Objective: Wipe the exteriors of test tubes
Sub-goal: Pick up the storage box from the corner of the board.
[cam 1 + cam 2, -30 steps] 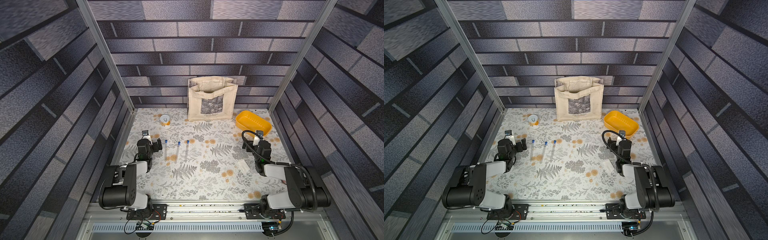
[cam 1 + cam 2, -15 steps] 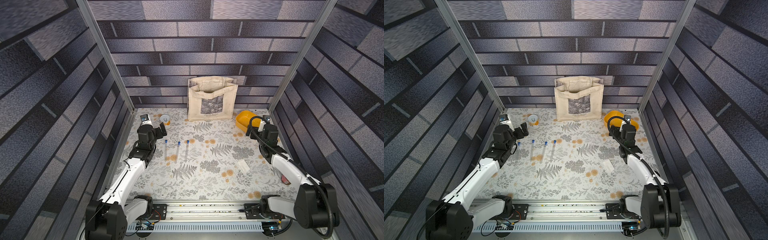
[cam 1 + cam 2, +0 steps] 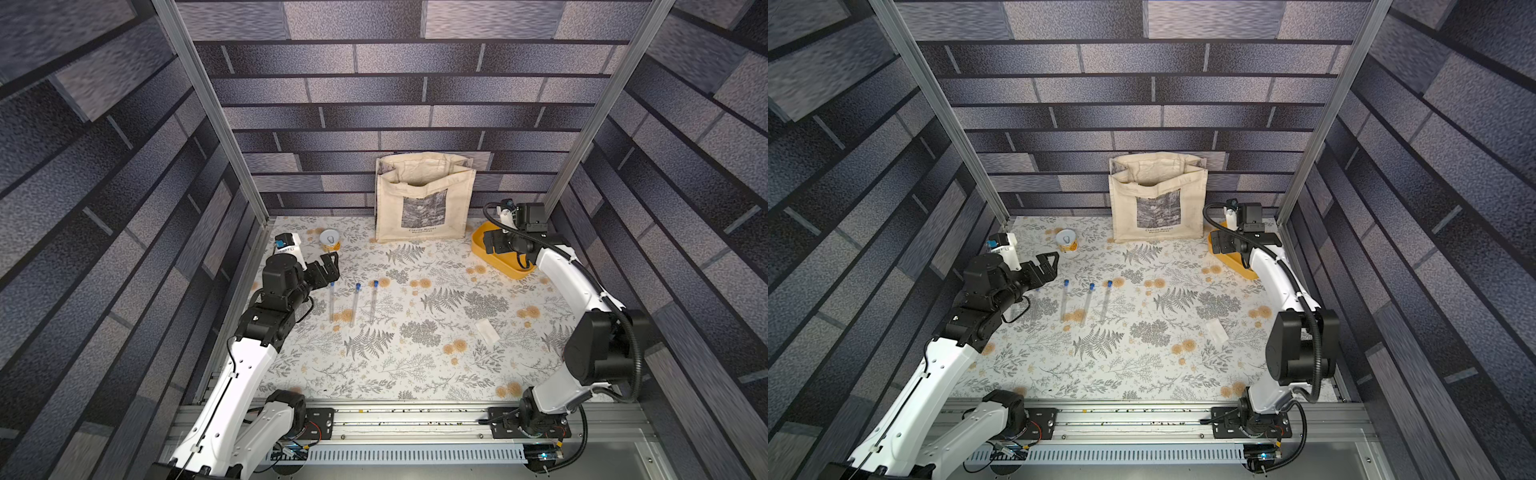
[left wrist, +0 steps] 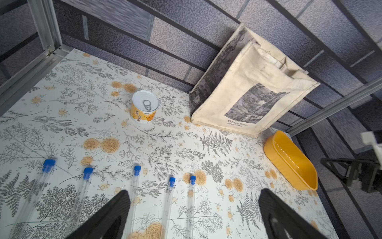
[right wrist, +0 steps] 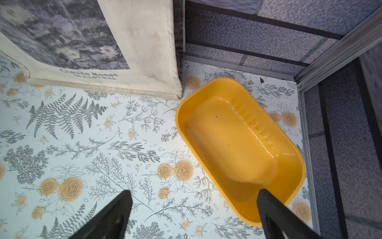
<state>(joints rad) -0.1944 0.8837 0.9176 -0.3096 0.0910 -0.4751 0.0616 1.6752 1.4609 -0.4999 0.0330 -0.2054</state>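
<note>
My open right gripper lowers next onto the tray's long rim [image 3: 489,259] [image 5: 218,188] facing the mat's middle, which lies below my fingertips, clear of the tray's sides.
Several test tubes [image 3: 354,303] [image 3: 1087,303] [image 4: 169,198], clear with blue caps, lie side by side on the floral mat left of centre, caps toward the back wall. My left gripper [image 3: 328,266] [image 3: 1048,262] [image 4: 193,195] hovers open above their capped ends, holding nothing. The small white folded cloth [image 3: 487,330] [image 3: 1217,331] lies on the mat toward the right. My right gripper [image 3: 492,243] [image 3: 1219,245] [image 5: 194,194] hangs open and empty at the back right, over the near end of a yellow tray [image 3: 511,272] [image 5: 237,134].
A cream tote bag [image 3: 424,203] [image 3: 1158,199] [image 4: 248,93] [image 5: 144,51] leans on the back wall. A small yellow can [image 3: 329,240] [image 3: 1066,240] [image 4: 144,107] stands at the back left. The yellow tray [image 3: 1237,264] [image 4: 289,159] sits in the back right corner. Brick-patterned walls enclose three sides.
Both arms have unfolded from their low rest pose and reached toward the back. The left gripper now hangs over the tubes, the right over the yellow tray.
</note>
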